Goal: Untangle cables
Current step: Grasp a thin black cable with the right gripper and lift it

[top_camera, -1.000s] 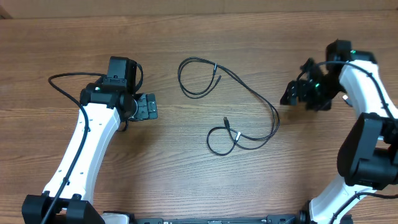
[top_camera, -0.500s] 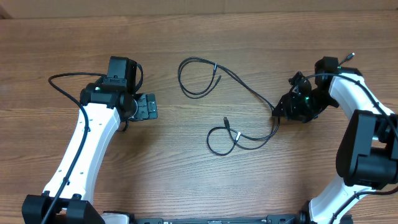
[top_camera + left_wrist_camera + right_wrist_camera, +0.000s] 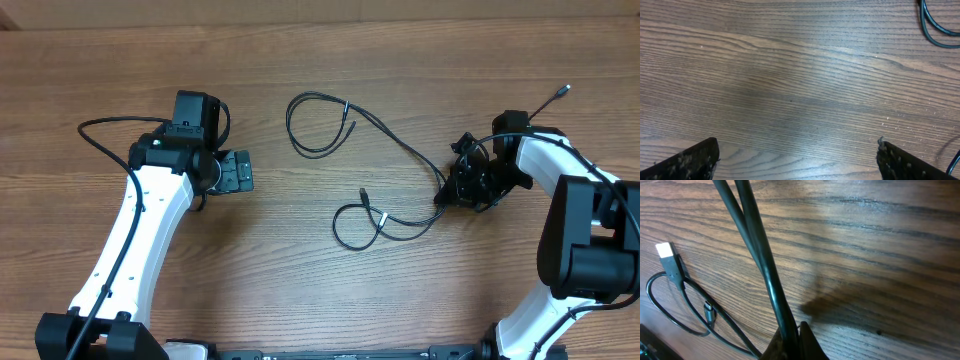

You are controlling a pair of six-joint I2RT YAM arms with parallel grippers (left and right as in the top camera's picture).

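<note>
The right gripper lifts the cables up and outward over the bare wood (image 3: 437, 148) beside the upper piece of cable next, then releases them, as the cables' lower loop (image 3: 336, 228) lies crossed.
The cables (image 3: 347, 104) are thin black cords lying across the middle of the wooden table, from an upper loop down to a small lower loop (image 3: 336, 228). At their rightmost bend my right gripper (image 3: 443, 195) sits low on the table. In the right wrist view two black strands (image 3: 757, 250) run down into my right gripper (image 3: 796, 330), which is shut on them. A silver-tipped plug (image 3: 666, 251) and a second plug (image 3: 708, 312) lie to the left. My left gripper (image 3: 240, 172) stands open left of the cables, with bare wood between its fingertips (image 3: 692, 159).
A bend of cable (image 3: 935, 30) shows at the top right of the left wrist view. The left arm's own thick wire (image 3: 100, 135) loops out beside it. The right arm's base (image 3: 590, 250) fills the lower right.
My right gripper has moved left and down onto the cables' right bend and has shut on them. The left arm has not moved.
</note>
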